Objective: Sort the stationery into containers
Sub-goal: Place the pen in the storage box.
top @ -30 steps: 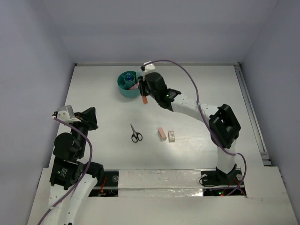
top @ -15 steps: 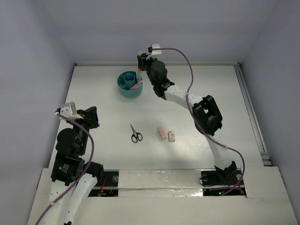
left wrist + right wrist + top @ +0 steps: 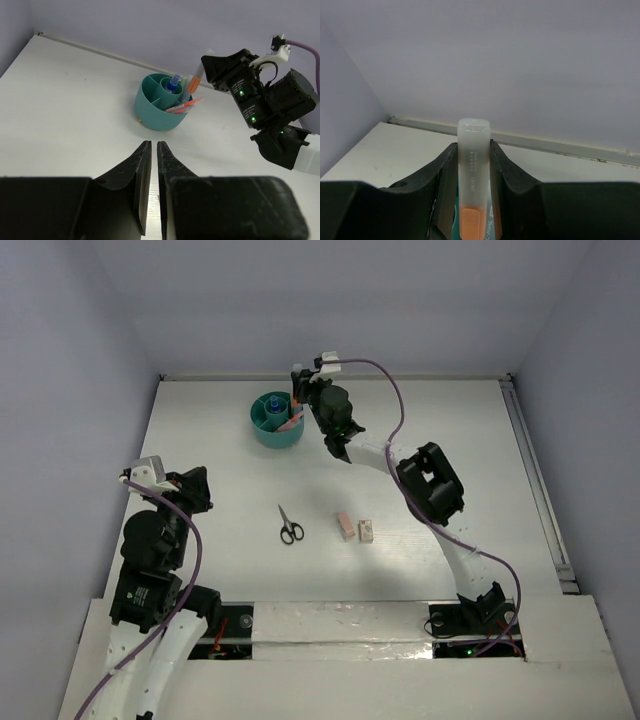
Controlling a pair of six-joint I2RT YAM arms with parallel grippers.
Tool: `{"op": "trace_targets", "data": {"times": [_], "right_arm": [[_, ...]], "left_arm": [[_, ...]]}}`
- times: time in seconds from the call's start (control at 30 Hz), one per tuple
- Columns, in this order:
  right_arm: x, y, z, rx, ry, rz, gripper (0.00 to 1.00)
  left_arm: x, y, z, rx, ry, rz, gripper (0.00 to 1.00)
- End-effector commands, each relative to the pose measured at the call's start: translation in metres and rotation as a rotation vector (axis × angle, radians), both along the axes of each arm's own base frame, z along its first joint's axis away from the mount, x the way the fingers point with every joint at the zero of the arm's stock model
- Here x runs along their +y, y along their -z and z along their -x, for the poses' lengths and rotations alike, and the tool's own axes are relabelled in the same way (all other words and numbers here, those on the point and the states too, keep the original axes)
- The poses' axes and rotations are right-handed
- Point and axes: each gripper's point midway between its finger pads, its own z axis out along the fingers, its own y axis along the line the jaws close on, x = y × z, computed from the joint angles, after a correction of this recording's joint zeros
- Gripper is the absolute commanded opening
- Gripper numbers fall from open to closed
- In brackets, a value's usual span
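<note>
My right gripper should next lower the marker slightly and release it, as its orange end is over the teal organiser's outer section below.
My right gripper is shut on a frosted white marker with an orange cap, held upright over the right rim of the round teal organiser. The left wrist view shows the marker standing at the organiser's far right side. The organiser holds a blue-capped bottle and a pink pen. Black-handled scissors, a pink eraser and a white eraser lie on the table. My left gripper is shut and empty, raised at the near left.
The white table is walled by grey panels on three sides. A metal rail runs along the right edge. My right arm stretches across the table's middle right.
My right gripper has carried the orange marker from beside the organiser up and over its right rim, the arm reaching farther back. My left arm has barely moved.
</note>
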Motion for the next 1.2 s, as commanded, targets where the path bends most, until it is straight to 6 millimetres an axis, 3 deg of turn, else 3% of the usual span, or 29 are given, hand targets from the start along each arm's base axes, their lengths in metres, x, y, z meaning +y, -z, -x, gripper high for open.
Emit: {"op": "trace_targets", "data": {"times": [0.0,0.33,0.53,0.73,0.83,1.07,1.17], "right_arm": [[-0.006,-0.027,0.004,-0.091,0.019,-0.078,0.00],[0.001,-0.006,-0.001,-0.071,0.007,-0.059,0.00],[0.004,0.020,0.007,-0.037,-0.010,-0.046,0.00],[0.006,0.037,0.009,-0.007,-0.024,-0.037,0.06],[0.004,0.038,0.011,-0.008,-0.026,-0.040,0.15],[0.008,0.011,0.023,-0.020,-0.059,-0.074,0.30],[0.007,0.005,0.027,-0.025,-0.068,-0.073,0.50]], "left_arm": [[0.001,-0.015,-0.001,-0.049,0.000,0.001,0.08],[-0.001,-0.016,-0.002,-0.052,0.007,-0.005,0.08],[-0.001,-0.018,0.000,-0.061,0.012,-0.001,0.08],[-0.001,-0.018,0.001,-0.064,0.012,0.001,0.09],[-0.002,-0.016,0.000,-0.055,0.013,-0.003,0.09],[-0.002,-0.018,0.001,-0.062,0.016,0.000,0.09],[0.000,-0.021,0.004,-0.077,0.012,0.006,0.09]]}}
